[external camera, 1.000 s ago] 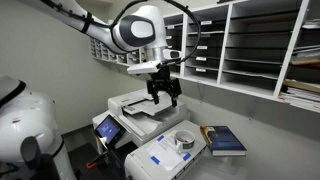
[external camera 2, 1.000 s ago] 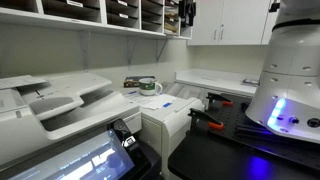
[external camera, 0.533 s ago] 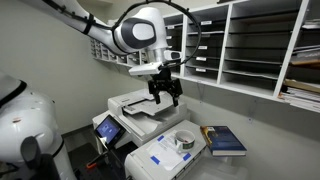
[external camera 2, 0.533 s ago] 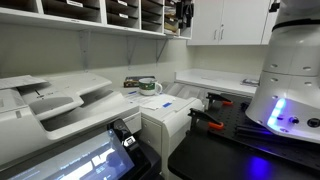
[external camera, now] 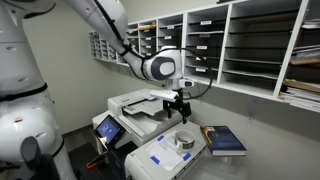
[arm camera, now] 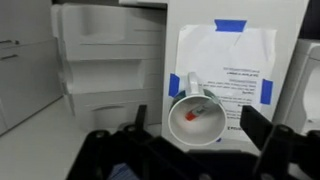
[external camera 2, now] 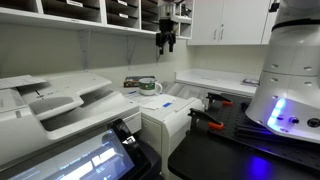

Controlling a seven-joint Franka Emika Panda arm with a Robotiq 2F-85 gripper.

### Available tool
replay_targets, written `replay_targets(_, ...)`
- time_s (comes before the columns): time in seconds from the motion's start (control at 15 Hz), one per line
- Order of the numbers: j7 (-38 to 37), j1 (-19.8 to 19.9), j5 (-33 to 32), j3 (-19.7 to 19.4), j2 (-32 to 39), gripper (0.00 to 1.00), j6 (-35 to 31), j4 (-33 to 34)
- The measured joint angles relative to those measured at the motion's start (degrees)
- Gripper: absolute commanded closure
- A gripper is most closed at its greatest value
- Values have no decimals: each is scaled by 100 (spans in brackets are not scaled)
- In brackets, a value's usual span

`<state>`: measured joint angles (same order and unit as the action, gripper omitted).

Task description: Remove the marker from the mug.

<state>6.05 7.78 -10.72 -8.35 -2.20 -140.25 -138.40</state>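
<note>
Next, my gripper moves down with a slight turn onto the marker's showing end [arm camera: 198,111] below it inside the mug, because the mug's sides leave only the top open.
The mug [arm camera: 181,128] is a small white and green cup that stands upright on a white sheet on a low white unit. It shows in both exterior views [external camera: 185,139] [external camera 2: 148,86]. The marker [arm camera: 193,115] lies inside it; its red end shows in the wrist view and, faintly, in exterior view 1. My gripper [arm camera: 199,126] hangs well above the mug, open and empty, with its dark fingers on either side of the mug in the wrist view. In both exterior views the gripper [external camera: 180,103] [external camera 2: 167,40] is high over the mug, not touching it.
A dark blue book [external camera: 225,140] lies just beside the mug. The white sheet [arm camera: 228,60] is taped down with blue tape. A white printer [external camera: 140,105] with trays [arm camera: 110,70] stands next to the unit. Wall shelves [external camera: 250,45] run behind.
The arm has swung from over the printer towards the mug and dropped lower. The gripper now shows fully under the shelves in an exterior view.
</note>
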Motion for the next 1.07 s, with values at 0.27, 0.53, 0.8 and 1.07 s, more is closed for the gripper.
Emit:
replay_targets(0.27,-352,-75,176,101,1546,34,65,1070)
replay_targets(0.53,-591,-96,379,174,2628,53,409,2062)
replay_targets(0.8,-647,-96,616,188,3294,50,1000,2771)
replay_targets(1.07,-647,-95,907,215,3679,44,1539,3295)
